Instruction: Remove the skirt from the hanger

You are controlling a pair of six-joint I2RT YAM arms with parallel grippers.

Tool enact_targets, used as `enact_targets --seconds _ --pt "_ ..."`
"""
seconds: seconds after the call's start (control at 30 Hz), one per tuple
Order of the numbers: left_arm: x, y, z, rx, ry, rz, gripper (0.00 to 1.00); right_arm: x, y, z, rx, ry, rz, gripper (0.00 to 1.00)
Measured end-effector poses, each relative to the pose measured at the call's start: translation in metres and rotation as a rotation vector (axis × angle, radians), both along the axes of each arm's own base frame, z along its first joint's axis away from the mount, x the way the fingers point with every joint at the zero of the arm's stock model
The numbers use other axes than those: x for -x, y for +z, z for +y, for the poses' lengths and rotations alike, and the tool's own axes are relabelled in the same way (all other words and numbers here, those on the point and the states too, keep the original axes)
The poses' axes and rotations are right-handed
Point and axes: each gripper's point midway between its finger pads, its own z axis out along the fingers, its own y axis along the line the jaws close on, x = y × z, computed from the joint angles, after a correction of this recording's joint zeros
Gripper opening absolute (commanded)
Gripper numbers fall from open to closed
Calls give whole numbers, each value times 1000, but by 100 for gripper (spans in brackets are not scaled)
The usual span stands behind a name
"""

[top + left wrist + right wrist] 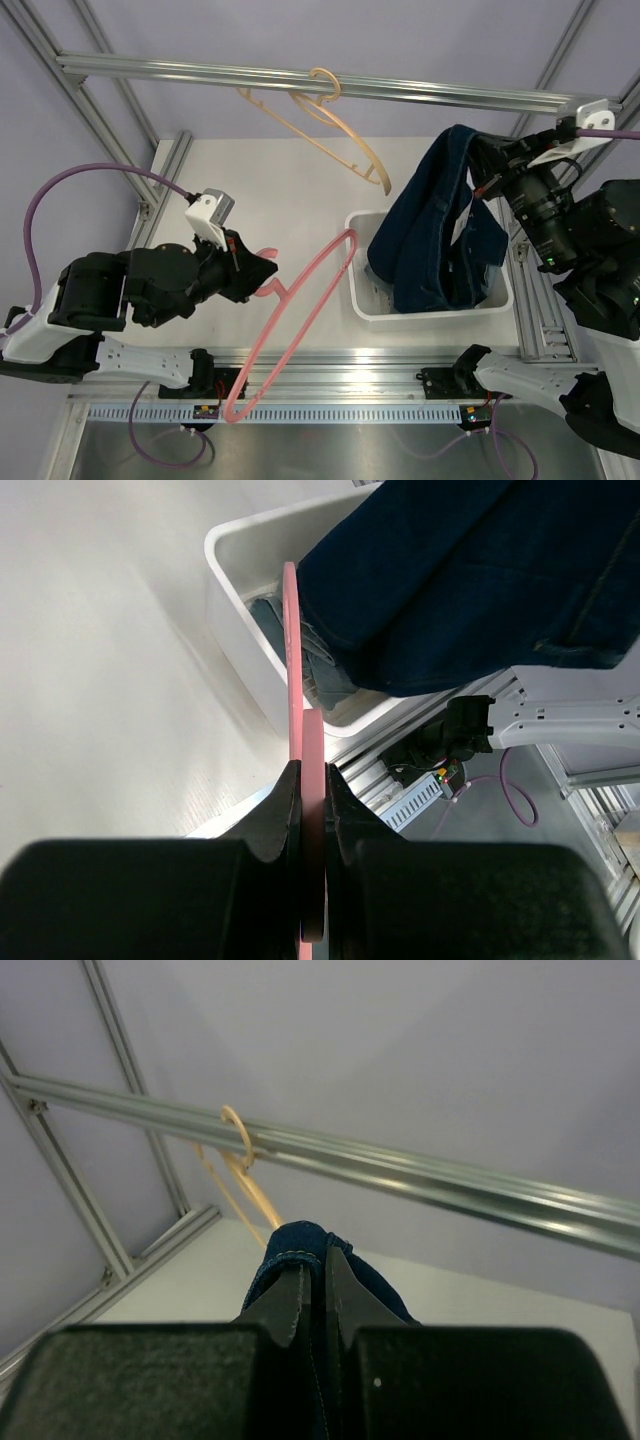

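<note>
The denim skirt is off the pink hanger. My right gripper moves down next, tilts its fingers downward into the white bin and releases the skirt.
A dark blue denim skirt hangs from my right gripper, which is shut on its top hem; the lower part drapes into a white bin. The skirt is off the pink hanger. My left gripper is shut on the pink hanger near its hook and holds it left of the bin; one hanger end is in the air above the bin's left rim. In the left wrist view the hanger runs edge-on from the jaws toward the bin and skirt.
A tan empty hanger hangs from the overhead aluminium rail; it also shows in the right wrist view. Frame posts stand at the table's left and right edges. Other folded cloth lies in the bin under the skirt.
</note>
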Motion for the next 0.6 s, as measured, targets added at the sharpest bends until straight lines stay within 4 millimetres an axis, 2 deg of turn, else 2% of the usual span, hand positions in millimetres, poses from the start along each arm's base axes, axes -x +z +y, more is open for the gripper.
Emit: enact_targets --seconds 0.13,0.37,0.6 --pt "0 1 1 8 2 4 0 -3 -40 6 -17 15 102 0" --pt "1 3 4 24 4 5 0 -9 -121 -4 -34 -74 316 0" --pt "-1 6 6 42 14 4 0 -25 -241 -5 4 -233 609 0"
